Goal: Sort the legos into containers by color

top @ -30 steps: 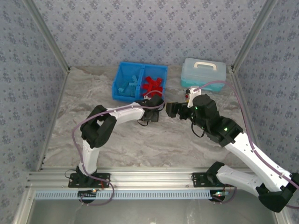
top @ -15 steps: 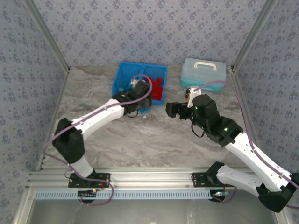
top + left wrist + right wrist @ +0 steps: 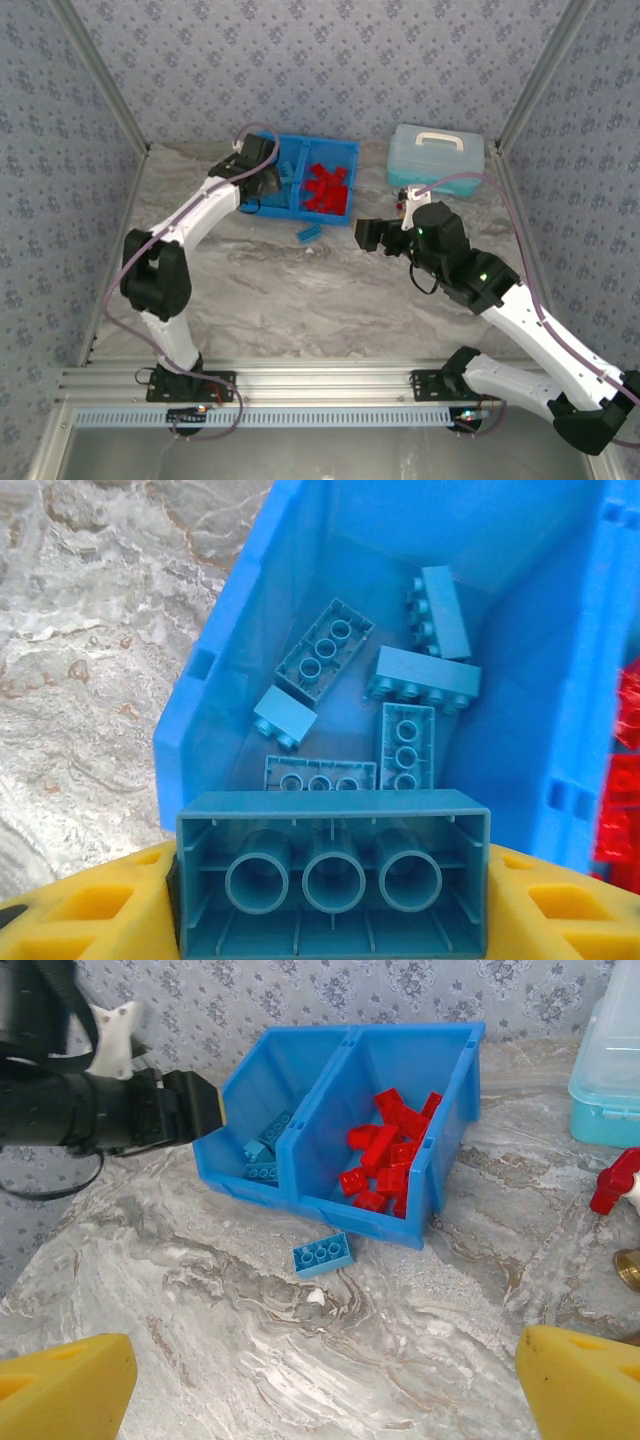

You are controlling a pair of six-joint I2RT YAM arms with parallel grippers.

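Note:
My left gripper moves down into the light blue bricks' compartment (image 3: 285, 186) next and releases the light blue brick there, since those matching bricks lie just below my gripper.
The bright blue bin (image 3: 300, 139) stands at the back of the table. Its left compartment (image 3: 230, 630) holds several light blue bricks (image 3: 400, 690); the right compartment (image 3: 455, 1070) holds several red bricks (image 3: 390, 1150). My left gripper (image 3: 332, 900) is shut on a light blue brick (image 3: 332, 872), underside toward the camera, held above the left compartment. A single light blue brick (image 3: 322, 1254) lies on the table just in front of the bin. My right gripper (image 3: 325, 1380) is open, nothing between its yellow fingers (image 3: 60, 1385), hovering over the table to the right of that loose brick.
A pale blue lidded case (image 3: 436, 157) with a white handle sits at the back right. A red-handled odd (image 3: 615, 1185) and a brass piece (image 3: 628, 1265) lie right of the bin. A small white crumb (image 3: 316, 1297) rests near the loose brick.
My left arm swung from the bin's front edge up and left over the left compartment, uncovering the loose blue brick on the table. The right arm has stayed still.

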